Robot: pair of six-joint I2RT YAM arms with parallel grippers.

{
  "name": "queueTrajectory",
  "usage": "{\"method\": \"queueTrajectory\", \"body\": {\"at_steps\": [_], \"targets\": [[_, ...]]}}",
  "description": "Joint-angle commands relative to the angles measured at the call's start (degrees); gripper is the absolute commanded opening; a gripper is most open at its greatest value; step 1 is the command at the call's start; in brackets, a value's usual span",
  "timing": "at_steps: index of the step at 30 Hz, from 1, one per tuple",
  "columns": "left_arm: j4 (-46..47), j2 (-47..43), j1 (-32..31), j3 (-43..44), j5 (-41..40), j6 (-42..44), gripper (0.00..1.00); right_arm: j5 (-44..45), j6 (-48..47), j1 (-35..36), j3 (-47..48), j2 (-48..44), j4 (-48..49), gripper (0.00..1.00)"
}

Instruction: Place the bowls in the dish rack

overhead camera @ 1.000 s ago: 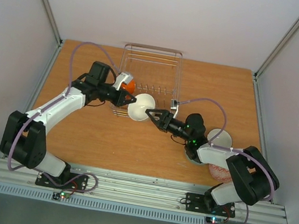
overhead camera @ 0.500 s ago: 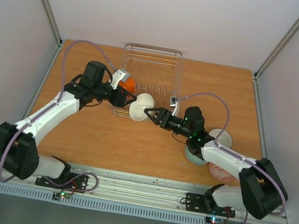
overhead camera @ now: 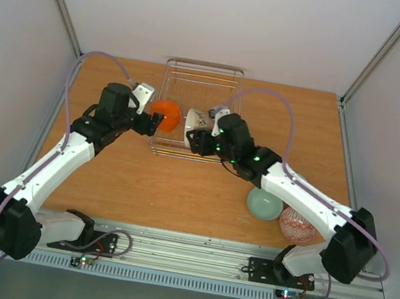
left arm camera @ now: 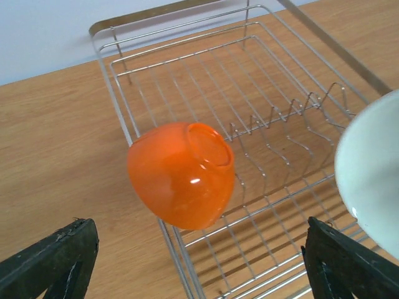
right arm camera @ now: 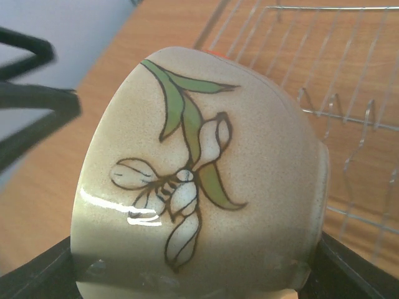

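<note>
Next, my right gripper turns and lowers outward to free its bowl on the rack [overhead camera: 206,66] beside the orange bowl, since that spot is outward and below.
An orange bowl [left arm camera: 181,174] lies tilted on its side at the left edge of the wire dish rack [left arm camera: 187,68], foot up. My left gripper [left arm camera: 198,249] stands open just short of it, fingers [left arm camera: 50,261] wide apart and touching nothing. From above, the orange bowl [overhead camera: 166,115] sits in the dish rack [overhead camera: 206,66] beside the left gripper [overhead camera: 152,122]. My right gripper [overhead camera: 200,137] is shut on a cream bowl [right arm camera: 199,180] painted with a flower, held sideways over the rack's front; this bowl [overhead camera: 197,120] shows white inside.
A mint-green bowl [overhead camera: 264,204] and a red-and-white patterned bowl [overhead camera: 296,225] sit on the wooden table [overhead camera: 126,176] at the front right. Upright tines [right arm camera: 336,106] line the rack floor. The two grippers are close together over the rack's front-left part.
The left gripper opened and drew back left from the cream bowl, which is now in the right gripper. The right arm carried its bowl from the rack's front up over the rack.
</note>
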Motion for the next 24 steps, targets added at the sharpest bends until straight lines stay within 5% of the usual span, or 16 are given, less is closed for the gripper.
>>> {"method": "queueTrajectory", "body": {"at_steps": [1, 4, 9, 24], "targets": [[2.41, -1.17, 0.05, -0.76, -4.84, 2.46, 0.89, 18.99, -10.86, 3.71, 8.65, 6.25, -8.83, 0.01], [2.67, -1.05, 0.05, -1.15, -4.56, 2.63, 0.89, 31.50, -14.50, 6.68, 14.71, 11.60, -12.30, 0.01], [3.07, -0.83, 0.07, -1.62, -4.50, 2.88, 0.90, 38.91, -18.24, 8.23, 19.83, 16.43, -13.03, 0.01], [3.61, -0.30, 0.07, -2.24, -5.00, 3.42, 0.90, 39.74, -23.46, 8.37, 27.62, 25.85, -10.64, 0.01]]}}
